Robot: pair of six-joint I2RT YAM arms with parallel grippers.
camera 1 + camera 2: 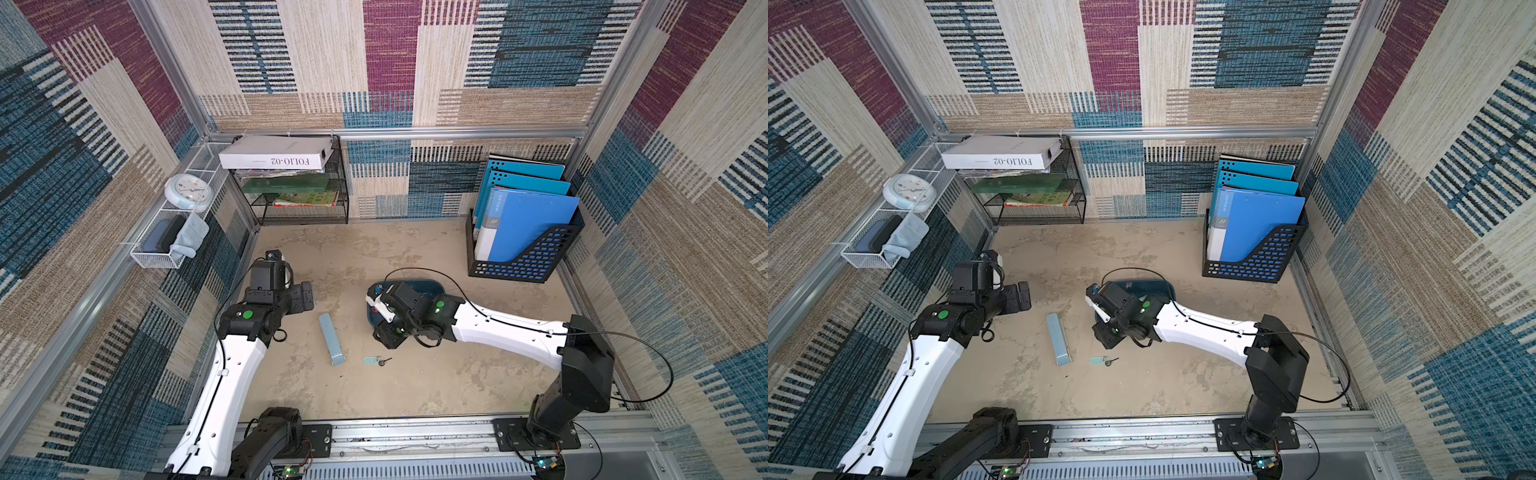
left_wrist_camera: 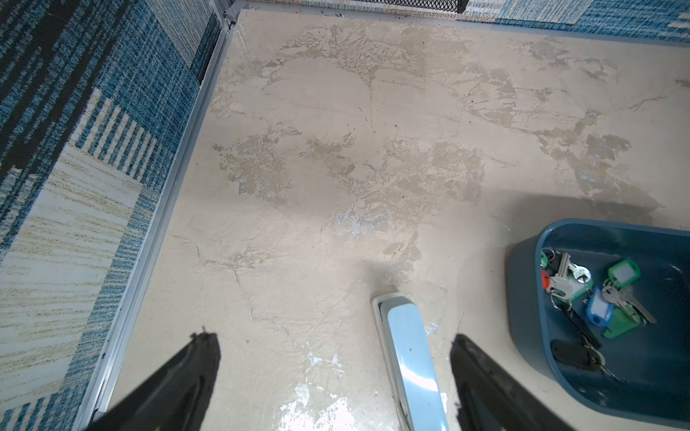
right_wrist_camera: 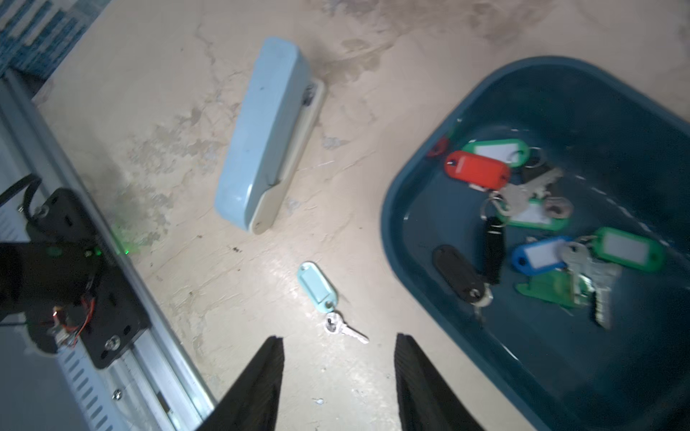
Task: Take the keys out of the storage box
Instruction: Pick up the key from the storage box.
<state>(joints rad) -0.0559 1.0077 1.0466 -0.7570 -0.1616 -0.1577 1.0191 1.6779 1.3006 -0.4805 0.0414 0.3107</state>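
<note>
The green tag lies uncovered at the edge of the pile, so my right gripper needs to move outward over the box's rim and down onto the tag next.
The storage box [image 3: 407, 186], a dark teal tray, sits near the table's middle; in both top views my right arm covers most of it [image 1: 432, 286] [image 1: 1158, 286]. Several keys [image 3: 541, 209] with green, red, blue and black tags lie inside it, also seen in the left wrist view [image 2: 582, 291]. One key with a pale teal tag [image 3: 317, 283] [image 1: 374, 360] lies on the table outside the box. My right gripper [image 3: 338, 341] [image 1: 388, 337] hangs high over the box's front left edge, open, nothing between its fingers. My left gripper [image 2: 336, 343] [image 1: 301, 297] is open and empty, left of the box.
A long pale blue stapler [image 1: 331, 338] [image 3: 265, 138] lies between the two arms. At the back stand a black file holder with blue folders [image 1: 525, 245] and a black mesh shelf [image 1: 299, 187]. A white wire basket [image 1: 166, 245] hangs on the left wall.
</note>
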